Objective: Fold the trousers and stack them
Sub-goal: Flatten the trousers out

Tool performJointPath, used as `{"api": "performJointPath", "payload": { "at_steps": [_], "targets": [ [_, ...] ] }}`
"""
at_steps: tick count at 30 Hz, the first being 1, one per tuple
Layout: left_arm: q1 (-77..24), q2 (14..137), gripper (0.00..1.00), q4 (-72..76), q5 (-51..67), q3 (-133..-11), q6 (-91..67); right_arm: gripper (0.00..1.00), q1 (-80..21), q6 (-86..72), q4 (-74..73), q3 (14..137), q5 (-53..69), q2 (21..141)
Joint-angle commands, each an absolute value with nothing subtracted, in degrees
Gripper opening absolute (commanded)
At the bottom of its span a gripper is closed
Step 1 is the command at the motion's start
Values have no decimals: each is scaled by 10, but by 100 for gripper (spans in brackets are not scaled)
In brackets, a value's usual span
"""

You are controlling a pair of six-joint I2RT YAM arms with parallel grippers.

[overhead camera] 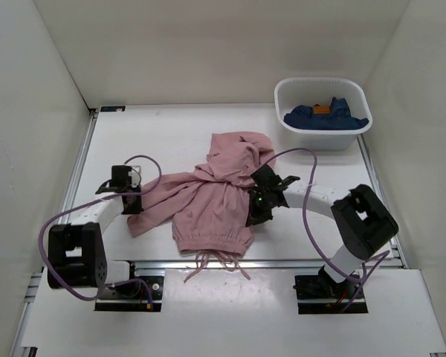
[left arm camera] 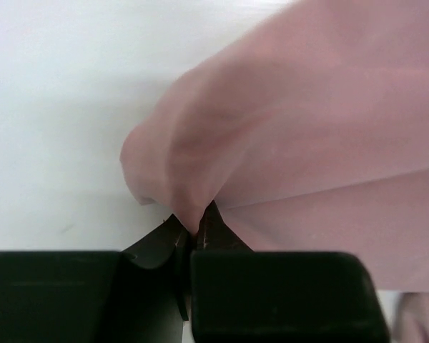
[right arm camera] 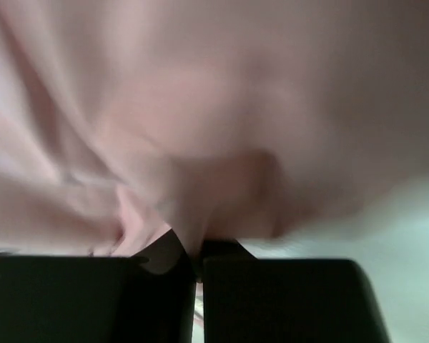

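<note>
My left gripper should pull the end of the crumpled trouser leg to the left in the top view, where the tabletop is bare, so that the leg gets straight, and then let go of it.
The dusty-pink trousers lie crumpled in the middle of the table, waistband toward the near edge, drawstrings dangling over it. My left gripper is shut on the left edge of the fabric; the left wrist view shows a pinched fold between its jaws. My right gripper is shut on the right side of the trousers; the right wrist view shows blurred pink cloth pinched at its tips.
A white tub at the back right holds dark blue garments with an orange patch. White walls enclose the table on the left, back and right. Purple cables loop over both arms.
</note>
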State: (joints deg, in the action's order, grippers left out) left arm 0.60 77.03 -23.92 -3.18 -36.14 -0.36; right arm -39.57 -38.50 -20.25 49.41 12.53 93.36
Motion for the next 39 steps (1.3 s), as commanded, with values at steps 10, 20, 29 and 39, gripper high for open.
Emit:
{"api": "performJointPath", "payload": {
  "at_steps": [10,20,29,39],
  "targets": [
    [181,594,14,-506,-173,-617,0,0,-167,-215,-704,867,-156,699],
    [194,753,14,-480,-152,-670,0,22,-69,-93,-681,1199,-153,1072],
    [178,855,43,-456,-117,-695,0,87,-50,-124,-697,1208,-155,1068],
    [201,787,72,-438,-95,-550,0,91,13,-314,-488,630,-120,713]
  ]
}}
